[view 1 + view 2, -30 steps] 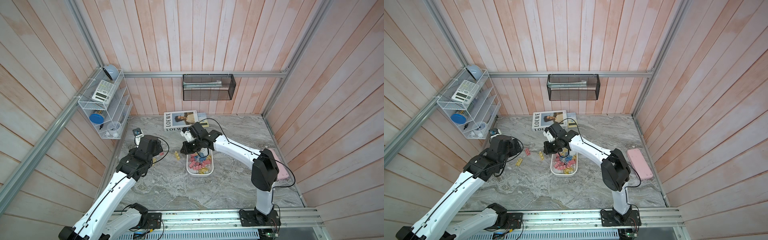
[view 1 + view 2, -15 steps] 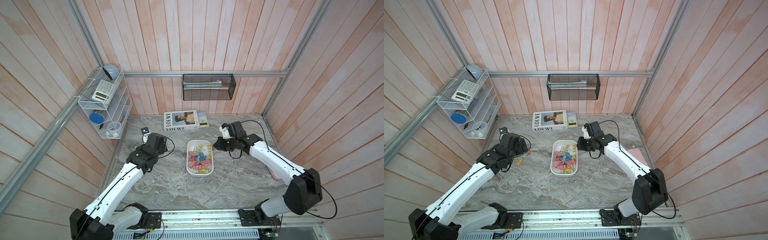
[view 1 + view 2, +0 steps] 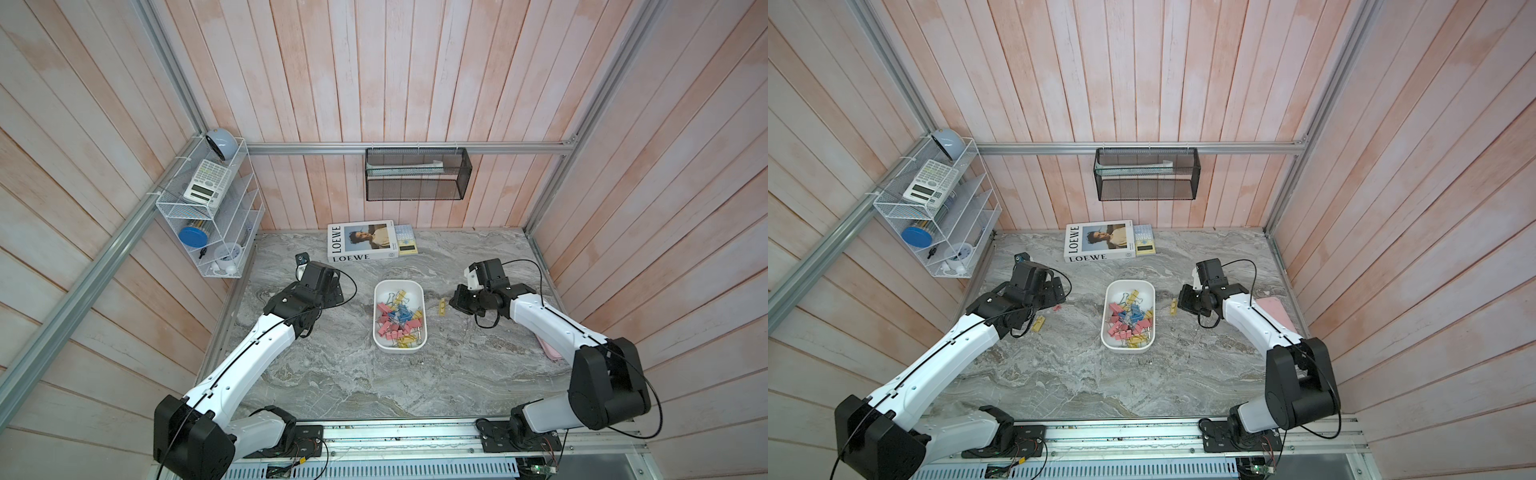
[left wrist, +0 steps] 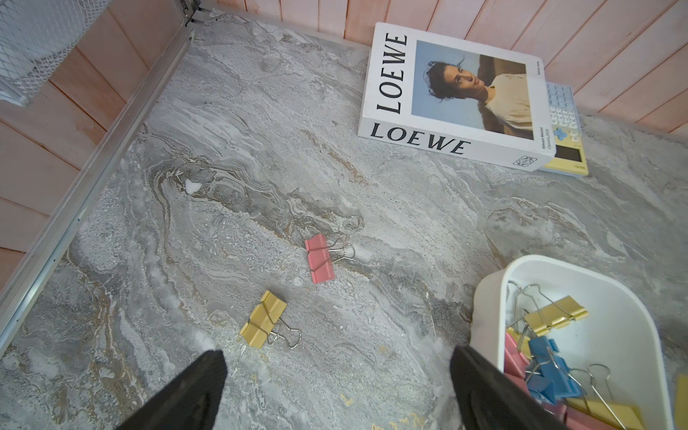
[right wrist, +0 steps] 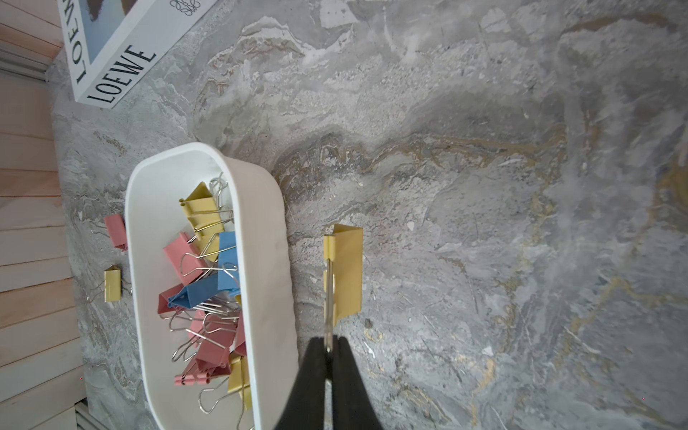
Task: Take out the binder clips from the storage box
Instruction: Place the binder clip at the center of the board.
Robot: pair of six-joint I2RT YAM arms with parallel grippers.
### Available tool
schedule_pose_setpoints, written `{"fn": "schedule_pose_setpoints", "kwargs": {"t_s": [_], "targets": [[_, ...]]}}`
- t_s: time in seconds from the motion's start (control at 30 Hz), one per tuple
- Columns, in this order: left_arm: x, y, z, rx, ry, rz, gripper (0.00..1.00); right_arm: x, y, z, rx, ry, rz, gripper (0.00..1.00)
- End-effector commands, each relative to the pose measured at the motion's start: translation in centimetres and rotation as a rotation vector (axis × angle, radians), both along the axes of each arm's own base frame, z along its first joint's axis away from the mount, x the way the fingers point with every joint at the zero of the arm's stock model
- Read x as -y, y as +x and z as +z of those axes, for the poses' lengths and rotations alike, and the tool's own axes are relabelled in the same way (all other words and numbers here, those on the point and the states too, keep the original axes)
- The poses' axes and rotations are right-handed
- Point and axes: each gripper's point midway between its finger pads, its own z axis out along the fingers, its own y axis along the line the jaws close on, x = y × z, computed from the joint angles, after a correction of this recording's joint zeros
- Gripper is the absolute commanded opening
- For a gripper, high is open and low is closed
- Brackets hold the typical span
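The yellow clip already hangs outside the tray, so my right gripper will move down to the bare tabletop [image 3: 449, 314] [image 5: 426, 258] beside the tray and let go of the clip's wire handle.
The storage box [image 3: 398, 284] is a shallow white tray in mid-table, seen in both top views [image 3: 1128, 283]. Several pink, yellow and blue binder clips [image 3: 399, 322] lie heaped inside it. My right gripper [image 5: 328, 344] is shut on the wire handle of a yellow clip [image 5: 344, 271], low over the table just right of the tray wall [image 5: 260, 242]. In a top view that clip [image 3: 1173, 306] sits between tray and gripper. My left gripper [image 4: 337, 376] hangs open and empty left of the tray. A pink clip [image 4: 319, 258] and a yellow clip [image 4: 263, 319] lie on the table beyond it.
A LOEWE book [image 3: 360, 241] with a small calculator [image 3: 406, 240] beside it lies against the back wall. A flat pink item [image 3: 1273, 311] rests by the right wall under my right arm. A white wire rack [image 3: 208, 216] and a black mesh basket [image 3: 417, 174] hang on the walls.
My right gripper has swung from over the tray's far end to the table right of it, shut throughout. The left gripper shifted slightly and stayed open.
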Motion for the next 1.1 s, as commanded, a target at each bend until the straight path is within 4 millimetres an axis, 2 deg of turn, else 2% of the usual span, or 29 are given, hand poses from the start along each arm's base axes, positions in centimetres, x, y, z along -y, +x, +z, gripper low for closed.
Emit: {"fn": "schedule_pose_setpoints", "kwargs": {"t_s": [0.0,0.23,0.4,0.53,0.57,0.63,0.73,0.8,0.9,1.0,1.07], "targets": [[0.5,0.3,0.7,0.005,-0.014,-0.025,1.00,1.5,1.3,0.0,-0.013,-0.100,-0.032,0.00],[0.2,0.0,0.7,0.007,-0.014,-0.019,1.00,5.1,0.1,0.7,-0.063,-0.384,-0.034,0.00],[0.6,0.3,0.5,0.005,-0.025,-0.023,1.00,5.6,-0.3,-0.1,-0.114,-0.502,-0.013,0.00],[0.7,0.4,0.6,0.000,-0.023,-0.030,1.00,4.1,0.3,-1.6,-0.163,-0.507,0.032,0.02],[0.7,0.4,0.6,0.000,-0.022,-0.030,1.00,3.3,0.5,-1.8,-0.162,-0.495,0.052,0.10],[0.6,0.3,0.7,-0.002,-0.016,-0.031,1.00,0.9,0.9,-2.4,-0.160,-0.447,0.101,0.35],[0.5,0.0,0.7,-0.003,-0.016,-0.031,1.00,-2.6,1.2,-2.3,-0.143,-0.346,0.158,0.48],[0.6,0.0,0.6,-0.005,-0.022,-0.036,1.00,-3.8,1.4,-1.8,-0.127,-0.293,0.165,0.52],[1.0,-0.1,0.5,-0.011,-0.033,-0.049,1.00,-4.4,1.6,-0.6,-0.091,-0.248,0.161,0.57],[1.6,0.1,0.2,-0.018,-0.045,-0.067,1.00,-4.0,1.6,1.1,-0.046,-0.252,0.158,0.63],[2.4,0.3,-0.1,-0.022,-0.057,-0.089,1.00,-3.7,1.6,2.2,-0.019,-0.252,0.155,0.64]]}}
